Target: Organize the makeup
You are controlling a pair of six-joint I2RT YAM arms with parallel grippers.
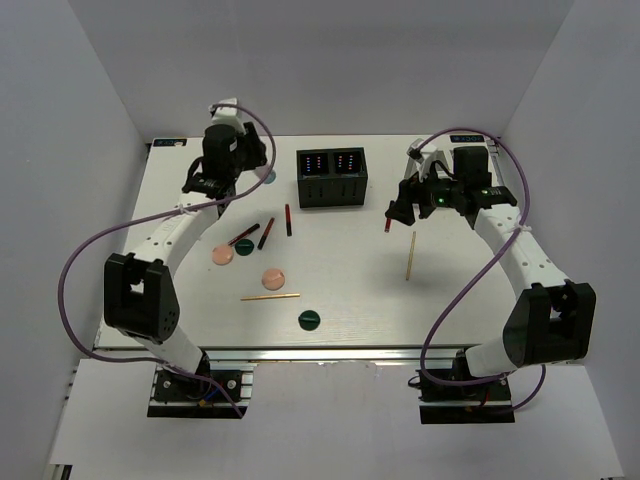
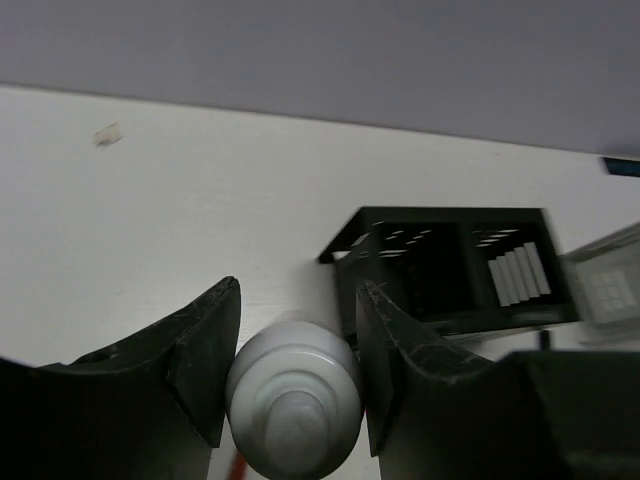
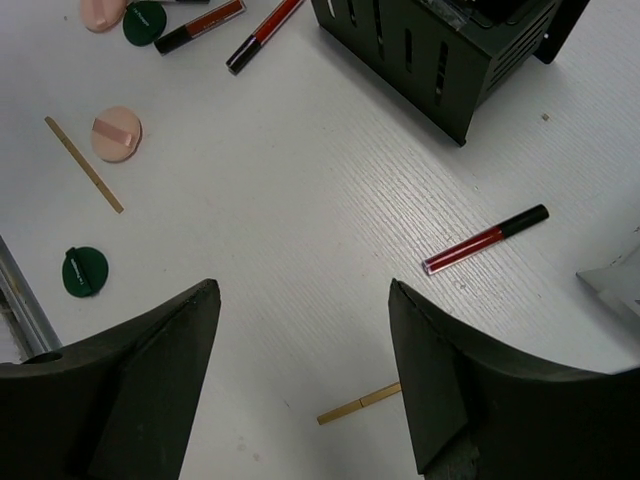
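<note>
The black box's nearer section is open and empty. I will move my left gripper to the right in the top view and lower the white bottle into that section.
My left gripper is shut on the white bottle, with both fingers against its sides, at the back left of the table beside the black box. My right gripper is open and empty, hovering above a red lip gloss tube and a tan stick. Three dark and red lip gloss tubes, two pink discs, a green disc and a second tan stick lie on the left half of the table. Another green disc lies near the tubes.
The black two-compartment box stands at the back centre and also shows in the left wrist view. A white slotted box sits to its right, close to my right gripper. White walls enclose the table.
</note>
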